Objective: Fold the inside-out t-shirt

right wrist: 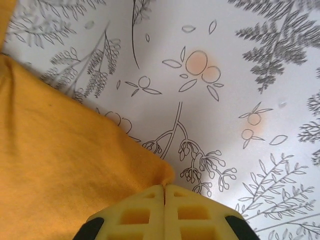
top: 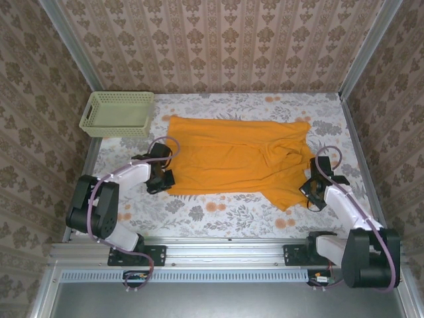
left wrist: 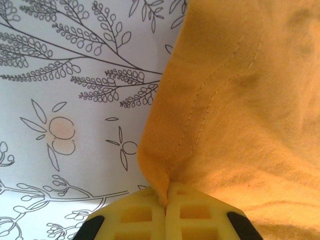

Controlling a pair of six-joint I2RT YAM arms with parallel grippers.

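The shirt lies spread, and the cloth near the shirt's far edge [top: 176, 132] is farther outward than the pinched hem. I need to carry the hem outward over that cloth with my left gripper and let it go.
The inside-out t-shirt [top: 238, 156] lies spread on the flowered table, plain orange, its right side rumpled and trailing toward the front. My left gripper [top: 161, 173] is at the shirt's near left corner, shut on the stitched hem [left wrist: 165, 172], which runs up between the yellow fingers [left wrist: 137, 215]. My right gripper [top: 310, 190] sits at the shirt's near right tip, shut on a point of the orange cloth [right wrist: 162, 175]; the fingers [right wrist: 192, 212] meet with the fabric pinched at their tips.
A pale green mesh basket [top: 118, 113] stands at the back left corner, close to the shirt's far left edge. Patterned walls close in the table on three sides. A metal rail [top: 218, 248] with both arm bases runs along the front.
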